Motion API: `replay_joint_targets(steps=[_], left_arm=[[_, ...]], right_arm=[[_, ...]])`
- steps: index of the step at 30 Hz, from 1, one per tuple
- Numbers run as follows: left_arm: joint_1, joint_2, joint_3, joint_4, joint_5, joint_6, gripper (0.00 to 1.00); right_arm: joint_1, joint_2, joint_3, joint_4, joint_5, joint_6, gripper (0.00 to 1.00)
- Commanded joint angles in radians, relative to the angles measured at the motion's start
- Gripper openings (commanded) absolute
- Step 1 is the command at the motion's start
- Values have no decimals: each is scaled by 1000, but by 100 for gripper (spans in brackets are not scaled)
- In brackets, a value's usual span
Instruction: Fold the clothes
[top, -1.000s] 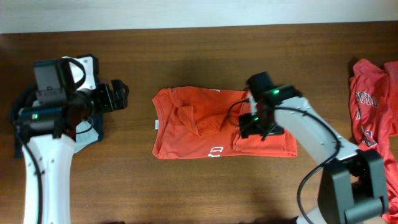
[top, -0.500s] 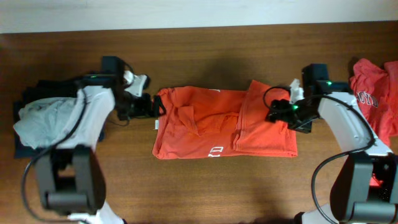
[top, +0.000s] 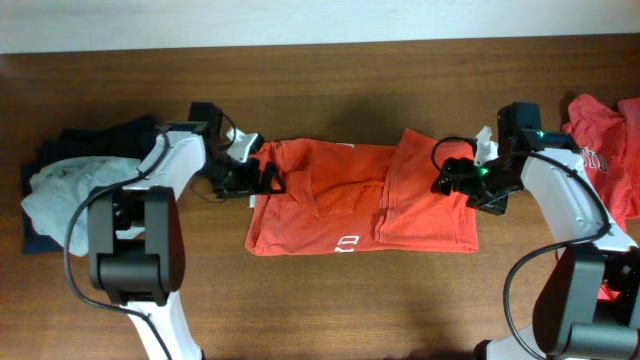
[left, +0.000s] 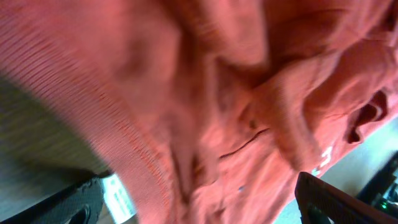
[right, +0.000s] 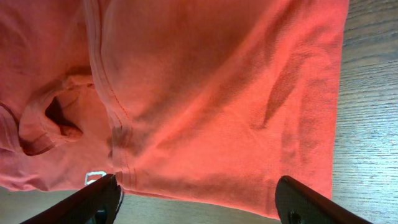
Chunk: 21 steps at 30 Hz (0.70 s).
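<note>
The robot's left gripper should next slide in from the shirt's edge toward the raised fold (top: 304, 190) (left: 285, 115) and close, because that fold is to its right in the overhead view.
An orange-red T-shirt (top: 340, 205) with white print lies flat mid-table, its right side folded inward. My left gripper (top: 262, 179) hovers open at the shirt's left edge. In the left wrist view the shirt (left: 236, 93) fills the frame, blurred, and a white label (left: 118, 196) shows beside one of the fingers (left: 78, 204). My right gripper (top: 456, 178) stands open over the shirt's right edge. The right wrist view has the folded cloth (right: 217, 93) spanning the gap between the wide-set fingers (right: 311, 202), which hold nothing.
A second red shirt (top: 600, 160) lies crumpled at the far right edge. At the far left a pale grey garment (top: 60, 190) rests on a navy one (top: 105, 135). Bare wooden table (top: 350, 300) runs along the front.
My left arm has swung from the left pile across to the shirt's left edge. My right gripper has drawn back from over the shirt to its right edge, and the right flap stays folded over.
</note>
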Motion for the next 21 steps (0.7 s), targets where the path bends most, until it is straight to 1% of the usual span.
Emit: replay_joint_targets(steps=[1,4,8,10,17,19,20,21], left_arm=[[-62,101,-21,24,12,27,99],[-96,126,-21,71,11,-46,99],[-132,138,-21,139,8,-174,99],[-142,139,-21,154,8,-206,99],[-169,139,-21,174,16,-221,95],[-174,139,-21,195,44,-220,95],[-177,139,-21,213,72,-220,92],[-180,139,-21,231,86,-220,83]], right_arm=[[-6,-24,21,5,-16,-14,84],[-6,-24,21,4,-16,-14,85],[-6,-24,21,2,-16,-14,84],[-6,-24,21,1,-17,-14,84],[-6,-24,21,-2,-28,-14,84],[-6,-24,21,-4,-27,-14,84],[-6,-24,21,-4,-27,-14,84],[-6,-24,21,-3,-28,-13,84]])
